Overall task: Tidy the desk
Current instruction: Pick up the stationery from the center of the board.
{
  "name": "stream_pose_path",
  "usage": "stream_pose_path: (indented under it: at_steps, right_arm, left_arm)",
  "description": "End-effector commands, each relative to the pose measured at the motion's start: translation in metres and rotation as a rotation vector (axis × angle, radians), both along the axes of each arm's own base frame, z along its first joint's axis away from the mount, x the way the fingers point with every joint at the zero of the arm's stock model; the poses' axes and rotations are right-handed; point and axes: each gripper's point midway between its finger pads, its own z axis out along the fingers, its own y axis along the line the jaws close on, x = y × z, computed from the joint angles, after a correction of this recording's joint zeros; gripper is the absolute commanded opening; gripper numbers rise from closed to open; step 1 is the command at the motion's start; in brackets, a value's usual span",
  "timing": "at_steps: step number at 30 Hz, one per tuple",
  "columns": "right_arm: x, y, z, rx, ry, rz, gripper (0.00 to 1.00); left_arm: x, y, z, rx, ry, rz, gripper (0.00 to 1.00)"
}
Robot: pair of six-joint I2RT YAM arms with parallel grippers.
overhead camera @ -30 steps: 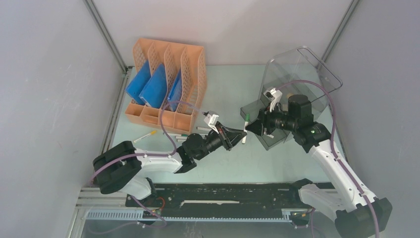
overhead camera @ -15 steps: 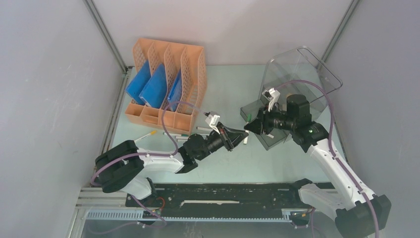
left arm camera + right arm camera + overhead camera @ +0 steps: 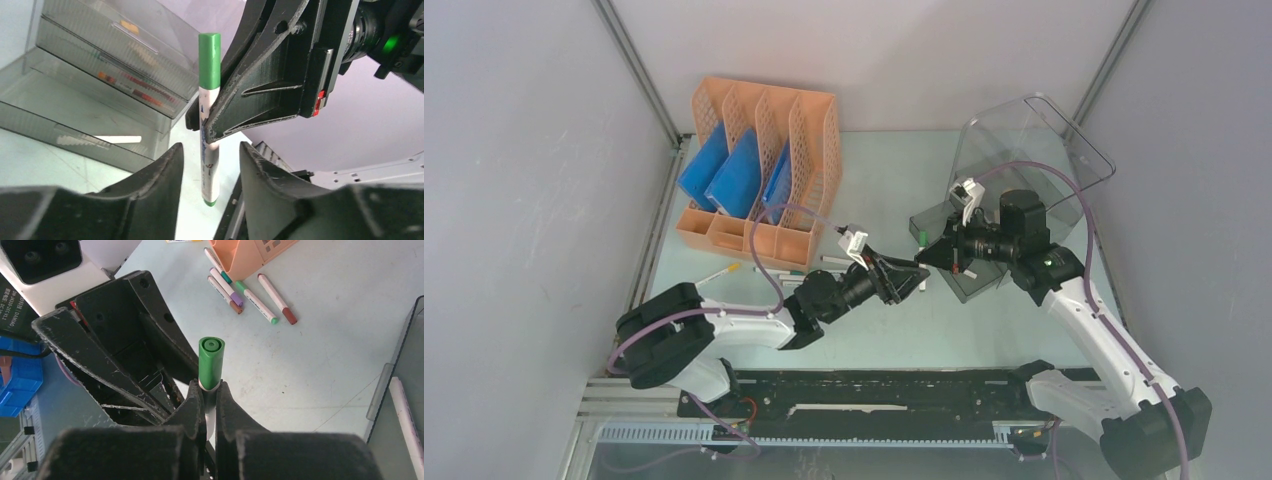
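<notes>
I should next lower my right gripper to the right in the top view and let go of the marker, because the open inside of the smoky drawer is below on that side.
A white marker with a green cap [image 3: 209, 100] stands upright above the pale mint-green desk [image 3: 894, 170], near its middle. My right gripper [image 3: 210, 390] is shut on the marker's barrel [image 3: 211, 362], just below the cap. My left gripper [image 3: 210, 150] is open, its two fingers standing either side of the marker's lower end without touching it. In the top view the two grippers meet tip to tip, the left gripper [image 3: 918, 281] just below the right gripper [image 3: 930, 256], with the marker [image 3: 918, 237] between them.
Several loose markers [image 3: 240, 290] lie on the desk by the orange file rack [image 3: 759, 170], which holds blue folders [image 3: 724, 175]. A clear plastic drawer box [image 3: 1024, 150] stands at the right with a smoky drawer [image 3: 969, 285] pulled out beneath the right gripper.
The right gripper has come in and shut on the marker. The left gripper, which was holding it, has opened and let go.
</notes>
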Motion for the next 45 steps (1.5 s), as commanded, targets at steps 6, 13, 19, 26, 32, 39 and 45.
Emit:
stream_pose_path:
  at_steps: [6,13,19,26,32,39,45]
  right_arm:
    - [-0.001,-0.001,0.003,-0.032,-0.108,0.046,0.0]
    - [-0.011,-0.011,-0.002,-0.128,-0.236,0.149,0.0]
    - [-0.016,-0.022,-0.007,-0.22,-0.334,0.202,0.0]
    - [0.008,-0.046,-0.023,-0.379,-0.376,0.108,0.0]
    - [0.036,-0.068,-0.049,-0.538,-0.329,0.01,0.0]
    - [0.068,-0.09,-0.072,-0.694,-0.284,-0.141,0.0]
    - [0.085,-0.107,-0.093,-0.804,-0.23,-0.225,0.0]
  left_arm:
    - [0.006,0.037,0.018,0.026,-0.11,0.135,0.73]
    - [0.012,0.069,-0.005,0.173,-0.174,0.227,0.93]
    - [0.021,0.109,-0.034,0.276,-0.112,0.361,1.0]
    - [0.029,0.157,-0.065,0.338,0.0,0.525,1.0]
    - [0.027,0.172,-0.08,0.332,0.047,0.542,1.0]
    - [0.025,0.183,-0.094,0.328,0.078,0.562,1.0]
    - [0.025,0.187,-0.101,0.322,0.095,0.571,1.0]
